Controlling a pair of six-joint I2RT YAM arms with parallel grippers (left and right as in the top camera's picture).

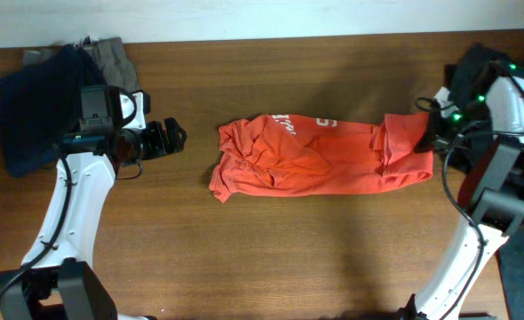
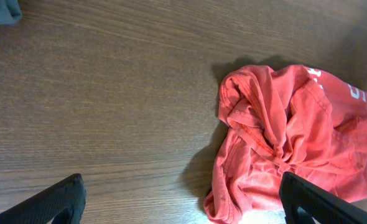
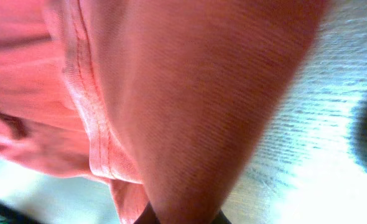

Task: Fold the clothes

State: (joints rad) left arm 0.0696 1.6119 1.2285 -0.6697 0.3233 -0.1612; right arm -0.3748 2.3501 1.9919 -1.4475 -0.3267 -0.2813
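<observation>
The shirt lies stretched lengthwise, so my right gripper will swing left in the overhead view and release the held end over the shirt's middle (image 1: 321,153).
An orange-red T-shirt (image 1: 320,156) with white lettering lies crumpled lengthwise in the middle of the wooden table. My right gripper (image 1: 429,135) is shut on the shirt's right end, and that fabric (image 3: 190,106) fills the right wrist view, running down into the jaws at the bottom edge. My left gripper (image 1: 175,138) hovers open to the left of the shirt, apart from it. In the left wrist view its two dark fingertips (image 2: 59,200) stand wide, with the shirt's bunched left end (image 2: 277,143) near the right finger.
A navy garment (image 1: 40,102) with a grey one (image 1: 115,58) behind it lies piled at the table's back left corner. The table's far edge (image 1: 271,40) meets a white wall. A black garment (image 1: 475,67) sits at the back right by the right arm.
</observation>
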